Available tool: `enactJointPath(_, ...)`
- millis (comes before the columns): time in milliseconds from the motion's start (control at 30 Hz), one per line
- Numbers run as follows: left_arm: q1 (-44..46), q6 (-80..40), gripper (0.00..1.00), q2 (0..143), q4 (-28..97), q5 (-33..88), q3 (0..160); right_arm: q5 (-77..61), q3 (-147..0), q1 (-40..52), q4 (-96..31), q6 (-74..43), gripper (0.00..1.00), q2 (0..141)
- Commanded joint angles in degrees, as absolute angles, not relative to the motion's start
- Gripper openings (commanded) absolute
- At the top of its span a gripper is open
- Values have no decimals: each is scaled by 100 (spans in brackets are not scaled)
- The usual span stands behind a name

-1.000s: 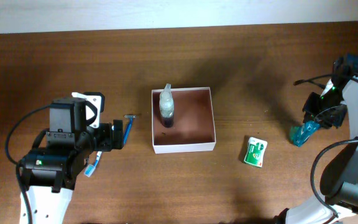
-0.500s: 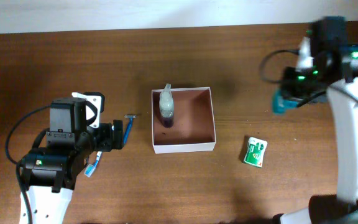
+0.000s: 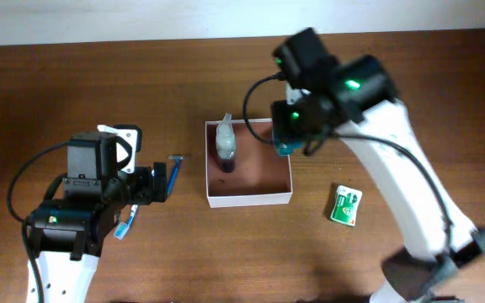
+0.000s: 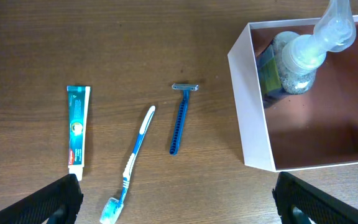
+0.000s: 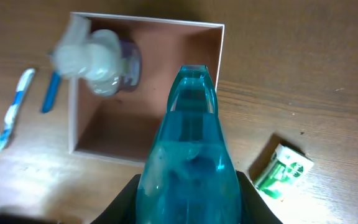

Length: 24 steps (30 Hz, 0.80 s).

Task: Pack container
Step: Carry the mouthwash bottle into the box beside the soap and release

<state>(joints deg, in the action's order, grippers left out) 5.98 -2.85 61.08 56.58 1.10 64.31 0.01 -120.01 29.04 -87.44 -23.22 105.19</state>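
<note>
The right gripper goes left in the overhead view and down next, releasing the teal bottle (image 5: 188, 155), as the container's bottom (image 5: 161, 57) beside the pump bottle is bare.
The container (image 3: 249, 200) is a square white box with a reddish-brown inside, mid-table; it also shows in the left wrist view (image 4: 251, 124) and the right wrist view (image 5: 73, 118). A clear pump bottle (image 3: 226, 143) stands in its left part. My right gripper (image 3: 285, 145) is shut on a teal translucent bottle (image 5: 188, 155) and holds it above the container's right side. My left gripper (image 4: 179, 199) is open and empty, left of the container, above the wood near a toothbrush (image 4: 132, 163).
On the table left of the container lie a blue razor (image 4: 179, 118), the blue-white toothbrush and a toothpaste tube (image 4: 77, 132). A green and white packet (image 3: 345, 205) lies right of the container, also in the right wrist view (image 5: 284, 171).
My right arm has swung from the far right of the table leftwards with the teal bottle, now over the container's right side. The left arm has not moved.
</note>
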Motion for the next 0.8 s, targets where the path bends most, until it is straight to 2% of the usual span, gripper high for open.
enactJointPath(0, 585, -320, 99, 6108, 5666, 174, 6558, 97, -12097, 2936, -8479, -2379, 4, 11008)
enactJointPath(333, 585, -322, 100, 6108, 5669, 176, 6558, -115, -12097, 3048, -7850, -2279, 4, 12256)
enactJointPath(600, 585, -322, 99, 6108, 5666, 174, 6558, -113, -12097, 3048, -7614, -2276, 5, 12512)
enactJointPath(733, 585, -320, 99, 6108, 5669, 174, 6558, -115, -12097, 3048, -7620, -2276, 16, 12512)
enactJointPath(767, 585, -320, 99, 6108, 5669, 176, 6556, -115, -12097, 3048, -7620, -2276, 24, 12512)
